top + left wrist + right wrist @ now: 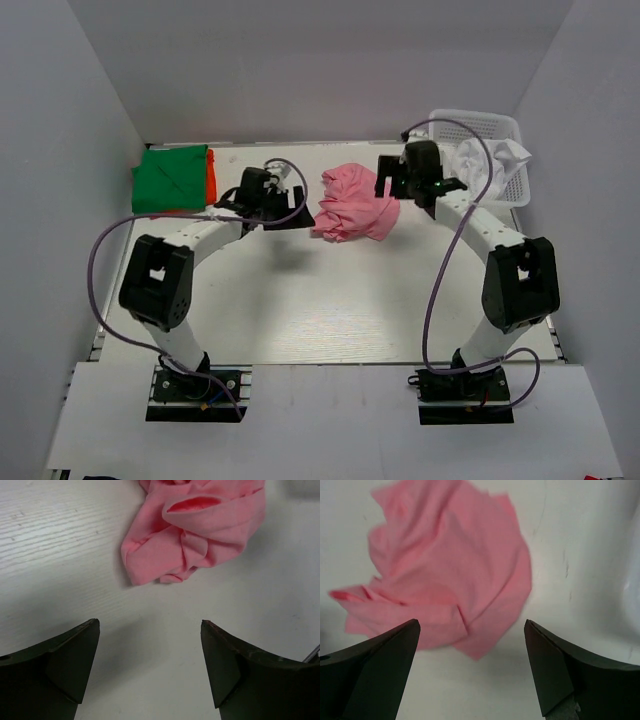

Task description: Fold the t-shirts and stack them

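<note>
The robot's left hand is going to lower toward the pink t-shirt next, onto the corner of the t-shirt that sticks out closest to its open fingers.
A crumpled pink t-shirt (352, 203) lies on the white table at the back middle. It shows in the left wrist view (197, 527) and in the right wrist view (445, 575). My left gripper (290, 205) is open and empty just left of the shirt, above bare table (150, 625). My right gripper (388, 182) is open and empty at the shirt's right edge, hovering over its near corner (472, 625). A folded green t-shirt (171, 178) lies on a folded orange one (211, 178) at the back left.
A white basket (500, 130) at the back right holds a crumpled white t-shirt (478, 160). Grey walls enclose the table on three sides. Purple cables loop from both arms.
</note>
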`<state>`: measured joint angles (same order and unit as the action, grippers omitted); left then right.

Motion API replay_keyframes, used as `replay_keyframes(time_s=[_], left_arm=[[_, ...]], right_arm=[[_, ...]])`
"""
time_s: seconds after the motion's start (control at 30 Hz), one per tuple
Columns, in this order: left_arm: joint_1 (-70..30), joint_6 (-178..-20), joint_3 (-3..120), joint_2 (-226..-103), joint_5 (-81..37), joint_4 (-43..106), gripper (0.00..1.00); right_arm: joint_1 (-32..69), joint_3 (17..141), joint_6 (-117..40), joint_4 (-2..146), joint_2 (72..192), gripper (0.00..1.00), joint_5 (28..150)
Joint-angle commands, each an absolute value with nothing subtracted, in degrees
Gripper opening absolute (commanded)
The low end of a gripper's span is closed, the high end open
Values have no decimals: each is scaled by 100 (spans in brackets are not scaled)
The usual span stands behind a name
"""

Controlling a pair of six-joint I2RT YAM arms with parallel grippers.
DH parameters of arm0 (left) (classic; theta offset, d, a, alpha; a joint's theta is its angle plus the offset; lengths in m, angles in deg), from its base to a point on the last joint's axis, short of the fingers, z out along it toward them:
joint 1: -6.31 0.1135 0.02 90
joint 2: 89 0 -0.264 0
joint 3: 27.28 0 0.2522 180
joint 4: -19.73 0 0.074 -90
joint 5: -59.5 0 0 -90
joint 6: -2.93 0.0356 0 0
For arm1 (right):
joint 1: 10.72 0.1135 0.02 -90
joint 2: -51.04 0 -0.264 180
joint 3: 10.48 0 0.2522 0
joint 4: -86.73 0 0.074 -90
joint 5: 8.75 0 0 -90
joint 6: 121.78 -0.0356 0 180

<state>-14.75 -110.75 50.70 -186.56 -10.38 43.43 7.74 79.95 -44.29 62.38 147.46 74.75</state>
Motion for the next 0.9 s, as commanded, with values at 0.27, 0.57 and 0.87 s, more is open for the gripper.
replay_keyframes(time_s=[0.27, 0.57, 0.87], left_arm=[[-2120, -10395, 6443, -20281, -2144, 5327, 73], [-2172, -10158, 7164, -20757, -2285, 5389, 29], [-2172, -10034, 7042, -20538, -2179, 4899, 0]], right_arm=[[862, 6263, -5410, 6796, 14025, 90, 7754], [950, 6199, -5384, 6893, 14473, 90, 8064], [985, 6313, -5550, 6981, 14990, 90, 7739]])
